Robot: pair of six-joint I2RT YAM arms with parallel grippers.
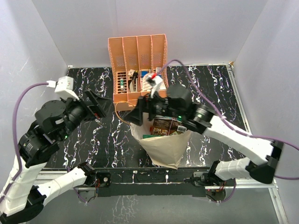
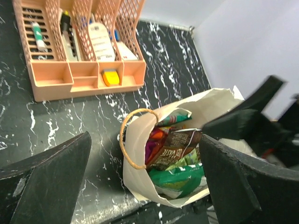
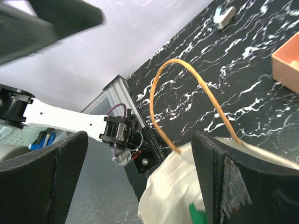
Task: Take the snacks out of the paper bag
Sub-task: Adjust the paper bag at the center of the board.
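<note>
I will bring my left gripper down and toward the right in the top view to close on the bag's cord handle point(image 1: 117, 115), since the handle's loop sticks out from the bag point(image 1: 164, 148).
The tan paper bag point(image 1: 164, 148) stands on the black marble table with its mouth facing up. Snacks show inside the mouth: a brown packet point(image 1: 164, 126) and a green one point(image 1: 149, 136). In the left wrist view the bag point(image 2: 140, 158) holds the brown packet point(image 2: 175, 147), a green packet point(image 2: 180, 177), a teal one point(image 2: 175, 116) and an orange-purple one point(image 2: 153, 140). My left gripper point(image 1: 100, 106) hangs open to the left of the bag, empty. Over the bag's mouth my right gripper point(image 1: 142, 109) stands open, with the cord handle point(image 3: 187, 88) and bag rim point(image 3: 182, 186) beside its right finger.
A peach slotted organizer point(image 1: 138, 56) with small bottles and boxes stands just behind the bag. White walls close in the table on the left, back and right. A small white object point(image 3: 224, 16) lies on the marble in the right wrist view.
</note>
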